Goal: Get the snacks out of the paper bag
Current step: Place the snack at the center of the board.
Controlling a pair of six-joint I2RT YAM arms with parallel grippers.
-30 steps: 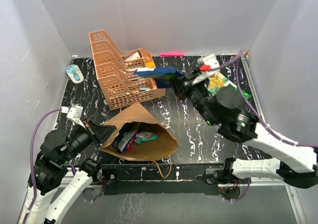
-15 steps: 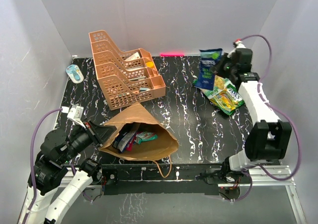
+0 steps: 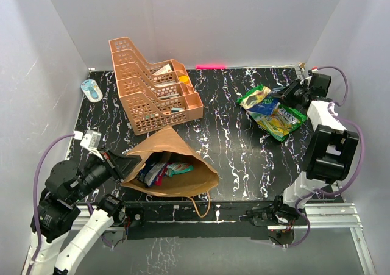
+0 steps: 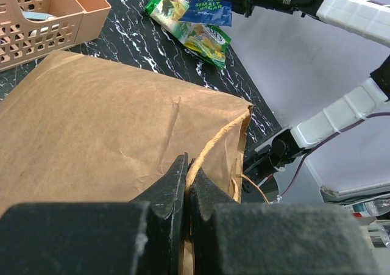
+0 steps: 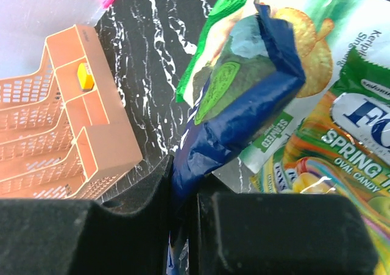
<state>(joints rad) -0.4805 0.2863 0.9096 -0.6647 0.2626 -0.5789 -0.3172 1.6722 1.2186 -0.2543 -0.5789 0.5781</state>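
My right gripper should next lower and draw back to release the blue chip bag (image 3: 265, 107) flat on the green packets directly below it.
The brown paper bag (image 3: 173, 147) lies on its side at the front left, mouth toward the front edge, with several snack packets (image 3: 159, 167) inside. My left gripper (image 3: 122, 163) is shut on the bag's twine handle (image 4: 210, 150) at the mouth. My right gripper (image 3: 291, 95) is shut on the blue chip bag (image 5: 244, 113) at the back right, holding it over the green packets (image 3: 277, 117) on the table. The blue chip bag (image 3: 265, 107) hangs just above them. The left wrist view shows the paper bag (image 4: 103, 128) and the far packets (image 4: 195, 28).
An orange mesh tiered tray rack (image 3: 152, 92) stands at the back left, also in the right wrist view (image 5: 67, 128). A small blue-white object (image 3: 91, 89) lies at the far left. A pink strip (image 3: 211, 66) is at the back wall. A loose twine handle (image 3: 201, 208) hangs over the front edge.
My right arm carried the blue chip bag from above the tray rack to the back right and lowered it toward the green packets. The left gripper and paper bag stayed put.
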